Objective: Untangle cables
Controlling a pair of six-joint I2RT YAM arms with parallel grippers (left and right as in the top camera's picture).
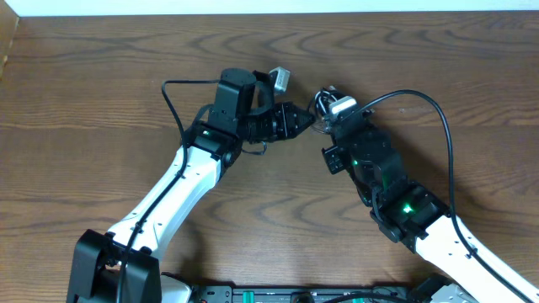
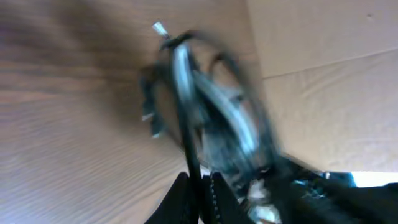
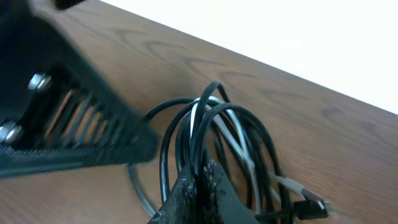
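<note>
The black cord still runs into the bundle point(image 2: 208, 109). Next, my left gripper moves to the left in the overhead view, over bare tabletop, and releases the cord.
The cables point(image 1: 323, 98) are a small tangled bundle of thin black and grey cords at the table's middle, between my two grippers. My left gripper point(image 1: 305, 122) reaches in from the left and my right gripper point(image 1: 322, 118) from the lower right, their tips almost touching. In the blurred left wrist view the left gripper point(image 2: 200, 190) is shut on one black cord running up into the bundle point(image 2: 208, 109). In the right wrist view the right gripper point(image 3: 202, 180) is shut on black strands of the coil point(image 3: 233, 134). A silver-tipped plug point(image 3: 309, 205) lies at the lower right.
The wooden table point(image 1: 101, 93) extends all round. The left arm's thicker black cable point(image 1: 173, 97) loops out to the left, and the right arm's cable point(image 1: 438, 118) arcs to the right. The left gripper's body point(image 3: 62, 118) fills the right wrist view's upper left.
</note>
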